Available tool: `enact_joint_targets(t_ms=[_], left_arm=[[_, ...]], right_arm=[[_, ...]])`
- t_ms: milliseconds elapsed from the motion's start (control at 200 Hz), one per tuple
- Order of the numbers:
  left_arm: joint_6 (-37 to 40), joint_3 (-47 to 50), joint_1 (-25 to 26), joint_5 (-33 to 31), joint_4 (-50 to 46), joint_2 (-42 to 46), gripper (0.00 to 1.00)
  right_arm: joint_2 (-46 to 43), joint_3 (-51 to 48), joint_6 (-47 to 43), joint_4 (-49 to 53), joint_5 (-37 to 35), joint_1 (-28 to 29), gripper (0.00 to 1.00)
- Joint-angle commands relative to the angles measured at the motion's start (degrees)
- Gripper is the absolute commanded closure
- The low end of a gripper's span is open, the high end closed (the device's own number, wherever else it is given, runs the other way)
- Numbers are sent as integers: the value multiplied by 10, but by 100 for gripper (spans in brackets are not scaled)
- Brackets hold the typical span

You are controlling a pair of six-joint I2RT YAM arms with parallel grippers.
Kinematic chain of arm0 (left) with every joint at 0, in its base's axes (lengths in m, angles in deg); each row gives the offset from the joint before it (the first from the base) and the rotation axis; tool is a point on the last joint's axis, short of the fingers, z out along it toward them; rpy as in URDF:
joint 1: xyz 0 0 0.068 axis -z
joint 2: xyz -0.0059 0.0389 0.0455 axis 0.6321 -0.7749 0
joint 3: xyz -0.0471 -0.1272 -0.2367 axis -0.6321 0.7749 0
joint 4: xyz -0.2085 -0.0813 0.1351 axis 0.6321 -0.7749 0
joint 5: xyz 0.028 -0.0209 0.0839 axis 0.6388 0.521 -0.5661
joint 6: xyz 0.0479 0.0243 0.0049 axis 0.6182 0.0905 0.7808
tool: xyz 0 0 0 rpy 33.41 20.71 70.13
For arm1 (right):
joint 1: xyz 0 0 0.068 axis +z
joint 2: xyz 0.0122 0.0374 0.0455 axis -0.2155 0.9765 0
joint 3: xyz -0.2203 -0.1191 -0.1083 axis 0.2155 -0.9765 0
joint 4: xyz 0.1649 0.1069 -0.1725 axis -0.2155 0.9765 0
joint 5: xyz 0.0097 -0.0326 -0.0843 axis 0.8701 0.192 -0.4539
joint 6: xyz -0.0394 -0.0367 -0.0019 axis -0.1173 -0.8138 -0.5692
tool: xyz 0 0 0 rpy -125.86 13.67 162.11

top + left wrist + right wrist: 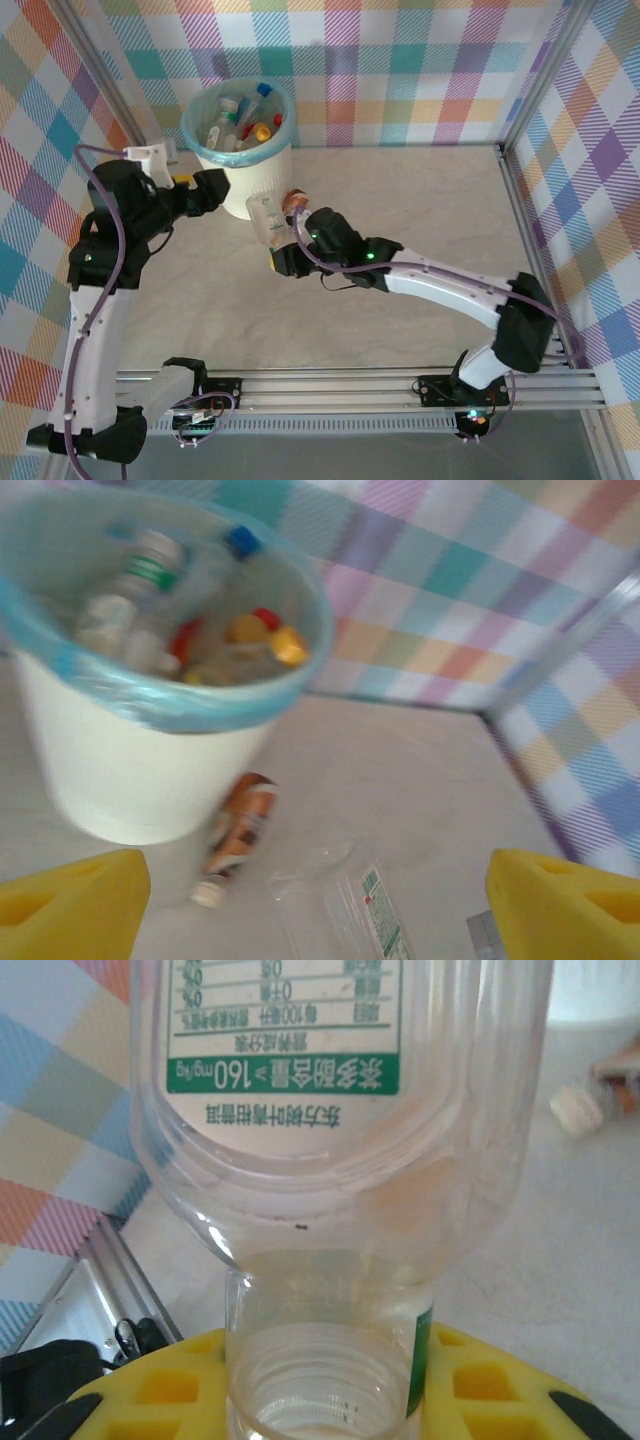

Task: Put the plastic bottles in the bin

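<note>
I need to move my left gripper across onto the clear bottle's bottom end next, because that end is free while my right gripper holds the bottle's neck.
The white ribbed bin (248, 192) with a teal liner stands at the back left and holds several plastic bottles (240, 122). My right gripper (281, 257) is shut on the neck of a clear uncapped bottle with a green label (266, 222), just right of the bin. In the right wrist view that bottle (340, 1110) sits between the yellow fingers (160, 1392). An orange-brown bottle with a white cap (296, 199) lies on the table against the bin's base. My left gripper (213, 188) hovers open at the bin's left side, with the bin (130, 770), orange-brown bottle (240, 828) and clear bottle (350, 910) ahead of it.
Checked fabric walls and an aluminium frame (520, 200) close in the marble-look table (420, 220). A rail (350, 385) runs along the near edge by the arm bases.
</note>
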Motion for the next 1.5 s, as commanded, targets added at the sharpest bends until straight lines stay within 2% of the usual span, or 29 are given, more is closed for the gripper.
enact_joint_targets(t_ms=[0,185,480,620,715,870,970,1045,1110,1165,1325,1380,1495], left_arm=[[-59,-22,8,149,27,-30,13],[-65,-22,46,186,25,-51,12],[-64,-10,90,213,24,-52,17],[-57,-10,94,197,14,-51,32],[-57,-14,94,173,17,-46,43],[-67,-38,94,90,33,-44,51],[-62,-79,94,-9,39,-57,54],[-31,-136,94,-94,29,-85,56],[2,-197,94,-166,17,-122,61],[34,-240,93,-215,22,-157,61],[141,-341,81,-346,68,-262,61],[156,-389,68,-356,67,-309,61],[194,-478,56,-329,75,-402,61]], right_arm=[[-49,-13,-81,-52,-4,0,85],[-81,-9,-130,-88,2,-1,85],[-82,-2,-127,-105,35,-1,85],[-90,-14,-125,-115,41,-1,84],[-93,-17,-126,-111,32,0,77],[-97,-14,-131,-97,-8,-1,54],[-102,-4,-137,-76,-58,0,29],[-106,-2,-143,-64,-115,-1,19],[-110,2,-145,-48,-169,-1,15],[-112,4,-156,-40,-197,-4,12],[-116,11,-207,-29,-202,-10,11],[-114,14,-223,-26,-197,-13,11],[-106,18,-249,-19,-184,-19,11]])
